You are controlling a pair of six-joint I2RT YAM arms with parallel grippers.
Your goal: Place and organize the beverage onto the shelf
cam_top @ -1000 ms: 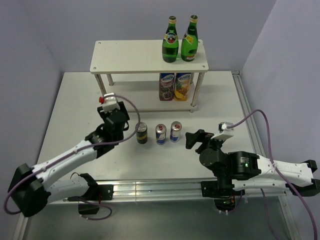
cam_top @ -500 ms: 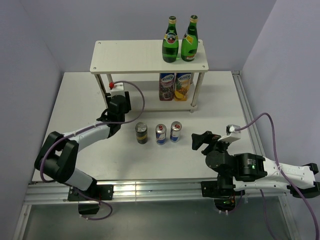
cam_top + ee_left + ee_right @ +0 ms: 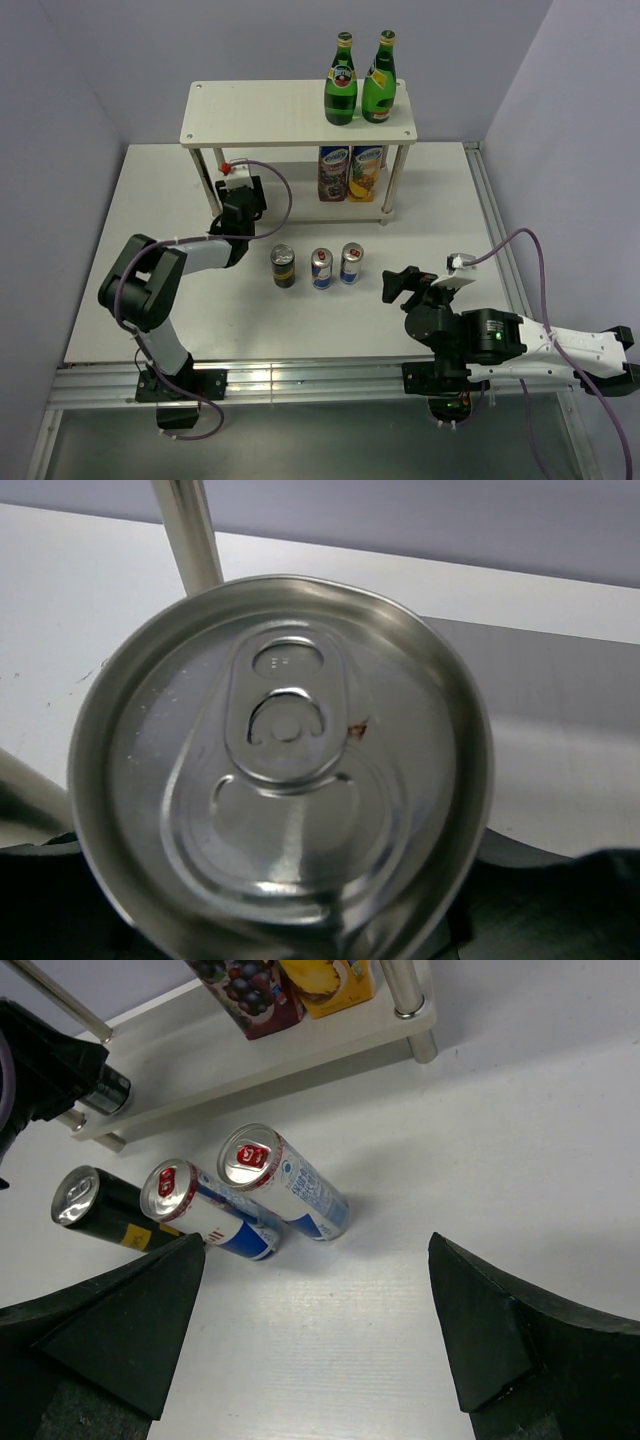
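Note:
I will next move my left gripper outward and release the dark can on the lower board's empty end, outward of the gripper, clear of the cartons.
The shelf (image 3: 270, 112) stands at the back, with two green bottles (image 3: 360, 85) on the right of its top board. My left gripper (image 3: 243, 197) is shut on a dark can (image 3: 280, 760) by the shelf's front left leg (image 3: 190, 530). The right wrist view shows this can (image 3: 108, 1090) at the left end of the lower board (image 3: 250, 1055). One dark can (image 3: 284, 267) and two blue-and-silver cans (image 3: 321, 268) (image 3: 350, 263) stand in a row on the table. My right gripper (image 3: 400, 284) is open and empty, to the right of the row.
Two juice cartons (image 3: 350, 172) stand on the right of the lower board, also seen in the right wrist view (image 3: 270, 985). The white table's raised edge (image 3: 492, 230) runs along the right. Grey walls close in the back and sides.
My left gripper has moved back toward the shelf's front left leg with the can, its arm folding in. My right gripper has drawn slightly right and toward the near edge.

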